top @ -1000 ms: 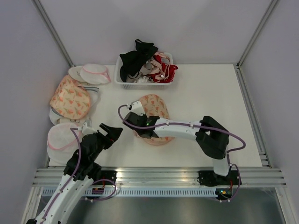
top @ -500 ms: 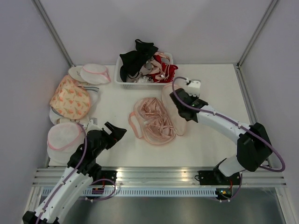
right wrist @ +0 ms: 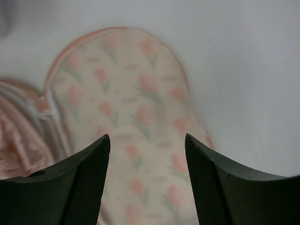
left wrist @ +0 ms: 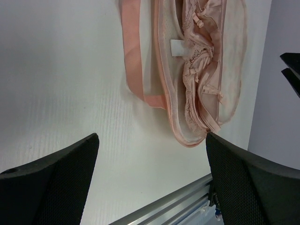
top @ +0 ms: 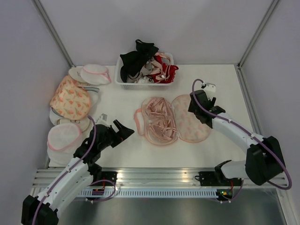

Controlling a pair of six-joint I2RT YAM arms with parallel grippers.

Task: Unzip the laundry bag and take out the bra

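My right gripper will next cross the flipped lid to the left in the top view and then tilt onto the pale pink bra's lid-side edge (top: 172,122) (right wrist: 33,141), because that edge is uncovered.
The laundry bag (top: 190,124) lies unzipped in the middle of the table, its printed lid flipped flat to the right. The pale pink bra (top: 159,119) sits exposed in the bag's left half. My right gripper (top: 193,108) hovers open just above the lid's far edge, holding nothing. In the right wrist view the lid (right wrist: 136,103) fills the space under the right gripper (right wrist: 147,136). My left gripper (top: 125,130) stands open above the table left of the bag. In the left wrist view the bra (left wrist: 201,70) and pink zipper rim (left wrist: 133,56) lie ahead of the left gripper (left wrist: 152,136).
A white basket (top: 121,82) of black and red bras stands at the back. Another printed bag (top: 70,98) and white mesh pouches (top: 63,136) lie piled at the left edge. The metal rail (top: 159,176) runs along the table's front.
My right gripper swung the bag's lid from left to right, laying it flat, then opened and let go. My left gripper moved right, closer to the bag.
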